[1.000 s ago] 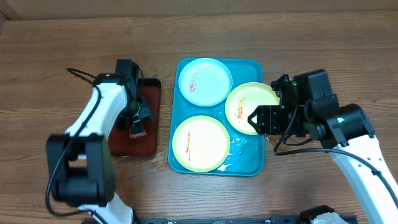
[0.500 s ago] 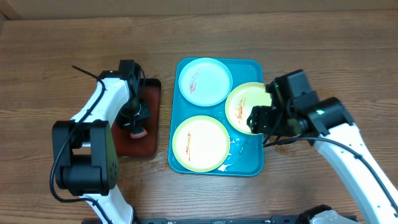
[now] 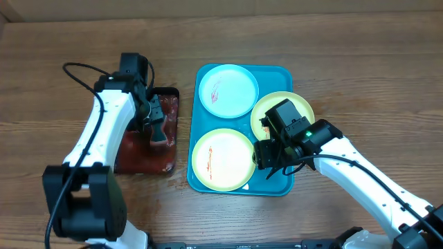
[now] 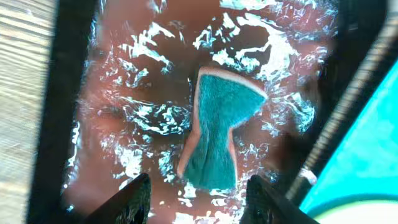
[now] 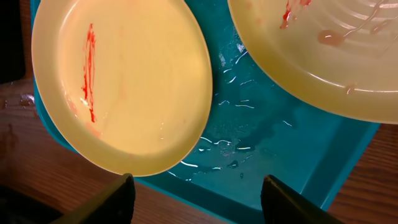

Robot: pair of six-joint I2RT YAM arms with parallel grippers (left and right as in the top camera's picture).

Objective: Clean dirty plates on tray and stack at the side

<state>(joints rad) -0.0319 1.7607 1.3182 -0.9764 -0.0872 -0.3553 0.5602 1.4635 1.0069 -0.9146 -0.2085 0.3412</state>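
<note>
The teal sponge lies loose below the robot's open left gripper and gets narrower at its middle, so the left gripper should lower its fingers on both sides of the sponge's narrow middle (image 3: 158,131) (image 4: 214,134) and close.
Three plates lie on the turquoise tray (image 3: 273,76): a pale blue one (image 3: 228,90) at the back, a yellow-green one (image 3: 277,107) at the right, and a yellow-green one (image 3: 221,159) at the front. In the right wrist view the front plate (image 5: 124,87) carries a red streak and the right plate (image 5: 323,56) shows smears. My right gripper (image 3: 266,155) hangs open over the tray's wet front right part (image 5: 280,143), holding nothing. My left gripper (image 4: 198,202) stands open above a teal sponge (image 4: 217,127), which lies loose.
The sponge rests in a smaller dark red, black-rimmed tray (image 3: 138,149), wet with water (image 4: 137,81), left of the turquoise tray. Water droplets dot the turquoise tray's floor. Bare wooden table surrounds both trays.
My left gripper opened and rose, and the sponge now lies free under it. My right arm swung from the right plate toward the tray's front, between the two yellow-green plates.
</note>
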